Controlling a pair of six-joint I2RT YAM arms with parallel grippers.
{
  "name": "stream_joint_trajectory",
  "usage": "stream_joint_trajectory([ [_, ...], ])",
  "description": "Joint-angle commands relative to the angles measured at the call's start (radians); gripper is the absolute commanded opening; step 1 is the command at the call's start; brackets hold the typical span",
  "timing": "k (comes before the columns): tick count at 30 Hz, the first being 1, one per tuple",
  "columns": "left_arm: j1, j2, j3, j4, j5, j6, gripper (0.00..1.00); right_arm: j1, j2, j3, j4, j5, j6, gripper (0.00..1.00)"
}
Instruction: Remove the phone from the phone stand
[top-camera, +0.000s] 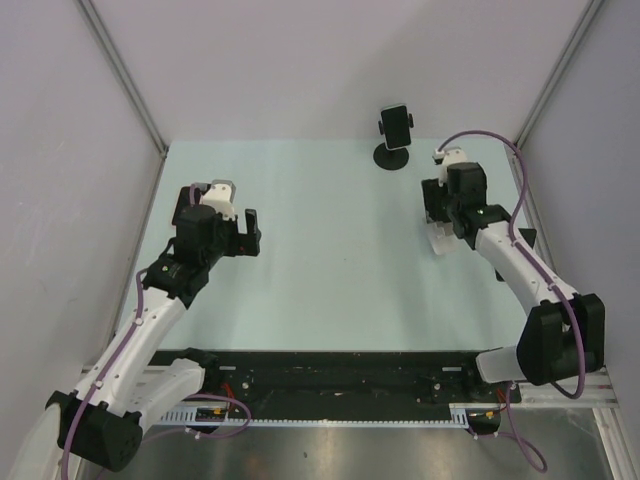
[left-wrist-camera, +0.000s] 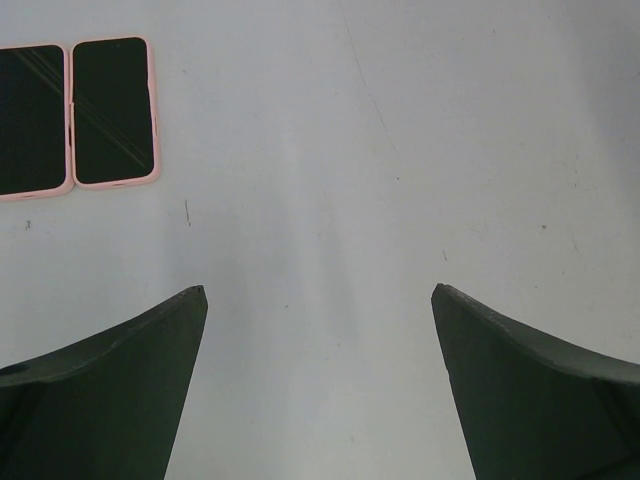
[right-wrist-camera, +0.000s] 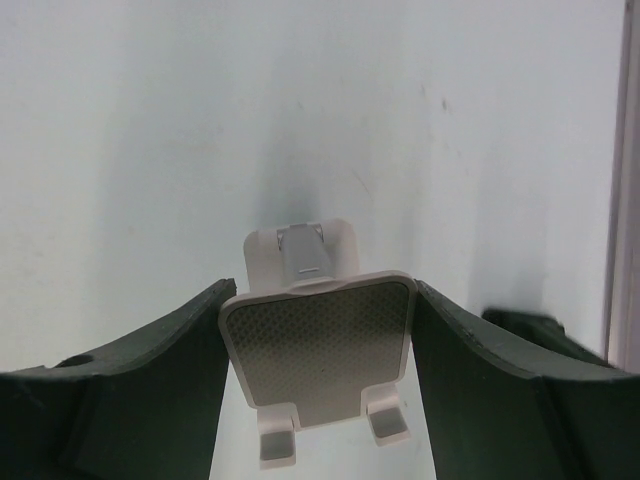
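Observation:
Next, my right gripper comes down toward the black object and releases the stand, as bare tabletop lies below my gripper and to its right in the top view.
A dark phone (top-camera: 396, 122) sits clamped in a black stand (top-camera: 392, 157) at the back of the table. My right gripper (top-camera: 440, 236) is nearer, at the right. In the right wrist view it (right-wrist-camera: 318, 295) is shut on an empty white phone stand (right-wrist-camera: 318, 345) with a grey textured plate, and both fingers touch its side edges. My left gripper (top-camera: 218, 235) is open and empty above bare table at the left (left-wrist-camera: 320, 300). Two dark-screened phones in pink cases (left-wrist-camera: 113, 110) (left-wrist-camera: 30, 120) lie flat side by side ahead of it, to its left.
Grey walls enclose the table on the left, back and right. A metal rail (right-wrist-camera: 625, 180) runs along the right edge close to my right gripper. The arm bases and a black rail (top-camera: 330, 375) line the near edge.

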Motion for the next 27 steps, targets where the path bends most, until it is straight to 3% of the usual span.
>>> stream_joint_trajectory([
  [1,-0.015,-0.021,-0.003,0.021,-0.016,0.023,1.00,-0.072,-0.101,-0.106,0.037,0.026,-0.024,0.33],
  [8,-0.047,-0.012,-0.005,0.021,-0.046,0.029,1.00,-0.178,-0.213,-0.297,0.187,0.033,-0.123,0.31],
  [13,-0.100,-0.026,-0.005,0.021,-0.087,0.041,1.00,-0.218,-0.234,-0.306,0.137,-0.029,-0.180,0.32],
  [19,-0.135,-0.048,-0.011,0.021,-0.127,0.057,1.00,-0.339,-0.296,-0.361,0.157,-0.141,-0.125,0.32],
  [27,-0.150,-0.066,-0.012,0.021,-0.133,0.057,1.00,-0.354,-0.268,-0.375,0.166,-0.166,-0.102,0.32],
])
